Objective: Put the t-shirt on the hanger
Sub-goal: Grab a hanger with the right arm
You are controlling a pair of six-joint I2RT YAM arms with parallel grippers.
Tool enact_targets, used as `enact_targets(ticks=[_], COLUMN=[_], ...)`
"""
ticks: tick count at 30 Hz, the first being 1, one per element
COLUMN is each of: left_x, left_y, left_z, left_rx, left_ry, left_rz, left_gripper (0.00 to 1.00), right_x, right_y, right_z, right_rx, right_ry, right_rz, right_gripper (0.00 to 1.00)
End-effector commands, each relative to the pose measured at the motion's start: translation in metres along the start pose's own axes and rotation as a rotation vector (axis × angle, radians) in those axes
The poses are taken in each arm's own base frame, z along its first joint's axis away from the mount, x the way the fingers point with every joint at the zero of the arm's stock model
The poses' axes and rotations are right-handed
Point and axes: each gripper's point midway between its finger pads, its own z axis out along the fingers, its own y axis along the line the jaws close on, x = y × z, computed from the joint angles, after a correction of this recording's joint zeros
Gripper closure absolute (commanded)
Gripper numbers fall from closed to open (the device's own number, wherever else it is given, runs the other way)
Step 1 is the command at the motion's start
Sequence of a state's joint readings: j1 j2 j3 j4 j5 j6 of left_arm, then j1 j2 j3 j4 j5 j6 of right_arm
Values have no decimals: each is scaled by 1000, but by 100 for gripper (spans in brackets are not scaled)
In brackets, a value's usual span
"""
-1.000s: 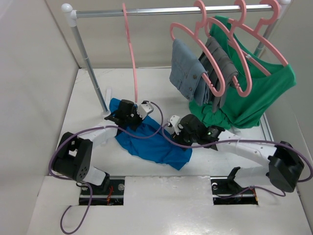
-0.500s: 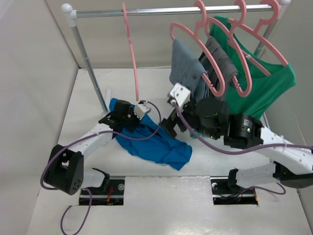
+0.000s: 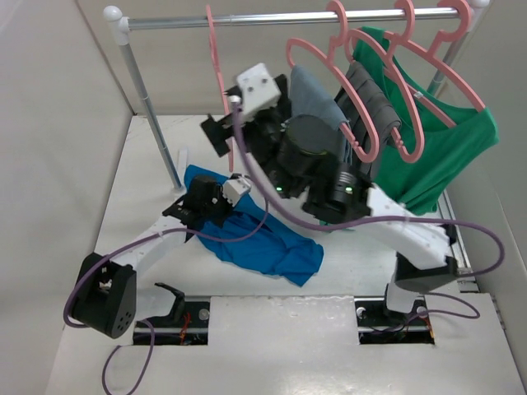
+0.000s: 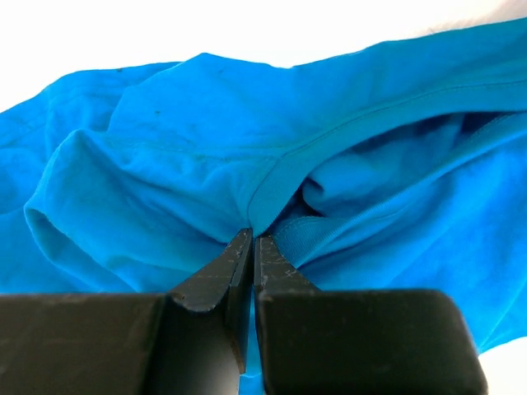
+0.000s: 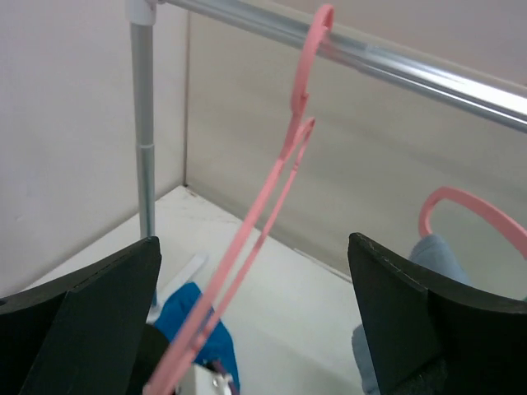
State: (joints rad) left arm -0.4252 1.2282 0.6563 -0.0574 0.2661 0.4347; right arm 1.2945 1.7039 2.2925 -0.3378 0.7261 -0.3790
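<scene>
I will lower my right gripper, shifting left in the top view, and close it around the hanger's near arm, because that arm is off-center between my open fingers.
The bright blue t-shirt (image 3: 263, 239) lies crumpled on the white table; it fills the left wrist view (image 4: 247, 156) and shows low in the right wrist view (image 5: 193, 317). My left gripper (image 3: 191, 207) is shut on a fold of it at its left end (image 4: 252, 234). The bare pink hanger (image 3: 221, 90) hangs by its hook from the metal rail (image 3: 288, 18), seen edge-on. My right gripper (image 3: 224, 125) is raised to it, open, its fingers either side of the hanger's lower part (image 5: 239, 255) without touching it.
Three more pink hangers (image 3: 370, 90) on the rail's right carry grey folded garments (image 3: 317, 119) and a green shirt (image 3: 436, 156). The rack's upright post (image 3: 152, 123) stands at the left (image 5: 145, 123). Walls close in the left, back and right.
My right arm has risen from the table beside the t-shirt up to the bare pink hanger. My left gripper has stayed shut on the t-shirt, shifting slightly left.
</scene>
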Motion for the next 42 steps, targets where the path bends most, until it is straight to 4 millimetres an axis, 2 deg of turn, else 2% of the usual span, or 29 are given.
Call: enact_targets(ticks=[1,2,4,5,7,8,11,12,17,21,22,23,26,30,34,39,42], left_x=[-9,-9,-7,-5,-6,-6,-2,-4,-4,-3,-3,-3,-3,1,1,1,1], left_y=[4,4,9,8,11,11,10,11,11,14,14,14,14,12,12,12,12], left_z=[-6,-6,-5,-6,-6,-6,-5,-5,-5,-5,-5,-5,-5,-5,-5,-5,-5], left_rx=[-32,-32,-54,-54,-69,-69,-66,-69,-69,-76,-76,-76,-76,-73,-73,-72,-72], left_ry=[-49,-49,-49,-48,-51,-51,-43,-51,-51,-50,-50,-50,-50,-41,-41,-42,-42], left_rz=[22,22,48,58,60,69,67,69,69,63,63,63,63,61,61,52,52], left_gripper=[100,100,100,100,100,100,100,100,100,100,100,100,100,100,100,100,100], right_x=[-17,-17,-16,-9,-4,11,22,31,45,50,53,61,73,82,80,79,78], right_y=[-6,3,9,8,-4,-3,-11,-6,2,-1,7,1,5,11,8,3,0], right_z=[25,33,39,46,46,52,55,57,58,65,66,69,75,75,71,66,62], right_rx=[124,114,116,137,190,200,222,215,192,123,84,70,4,-12,-9,5,7], right_ry=[-77,-87,-90,-80,-56,-25,2,19,48,56,61,88,115,130,119,105,94], right_rz=[5,-4,-11,-14,-14,-43,-65,-83,-99,-54,-40,-36,28,37,45,63,71], right_gripper=[0,0,2,2,3,3,5,5,6,13,15,17,29,34,50,95,100])
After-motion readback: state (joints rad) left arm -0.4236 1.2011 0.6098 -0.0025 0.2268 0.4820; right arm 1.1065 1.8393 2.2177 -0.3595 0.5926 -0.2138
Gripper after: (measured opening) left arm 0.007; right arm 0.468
